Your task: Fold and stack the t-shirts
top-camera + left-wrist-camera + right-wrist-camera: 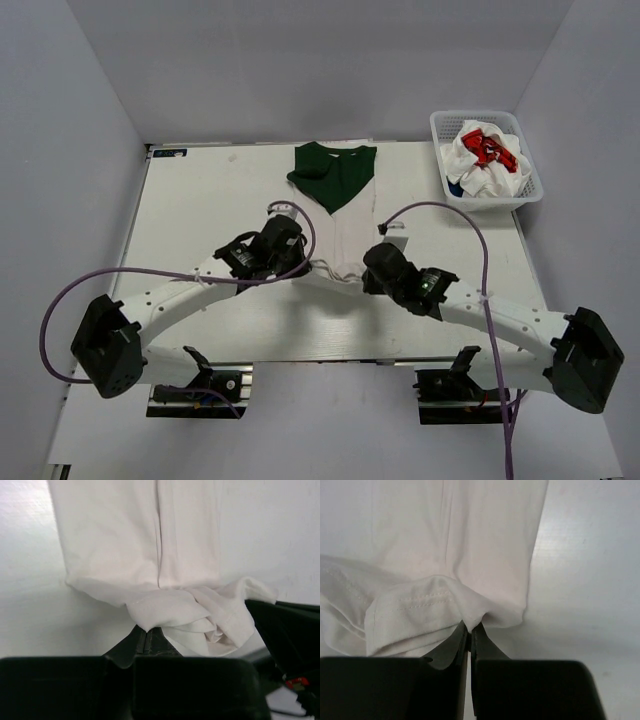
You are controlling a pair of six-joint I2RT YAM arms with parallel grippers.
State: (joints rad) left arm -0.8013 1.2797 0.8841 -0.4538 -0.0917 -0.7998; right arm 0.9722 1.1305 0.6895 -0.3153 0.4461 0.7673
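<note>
The folded t-shirt reaches far past the lifted hem, so I will move my right gripper outward over the white cloth (362,206) beside the t-shirt's green point and let go of the hem corner.
A white t-shirt with dark green parts (338,210) lies folded into a narrow strip down the middle of the table, green part at the far end. My left gripper (300,258) is shut on its near left hem corner (165,611). My right gripper (368,268) is shut on its near right hem corner (470,607). The hem is bunched and lifted between the two grippers. More t-shirts, white with red print (485,150) and a bit of blue, lie in the basket.
A white plastic mesh basket (530,180) stands at the far right of the table. The white table (190,230) ends at a raised back edge. Purple cables loop from both arms.
</note>
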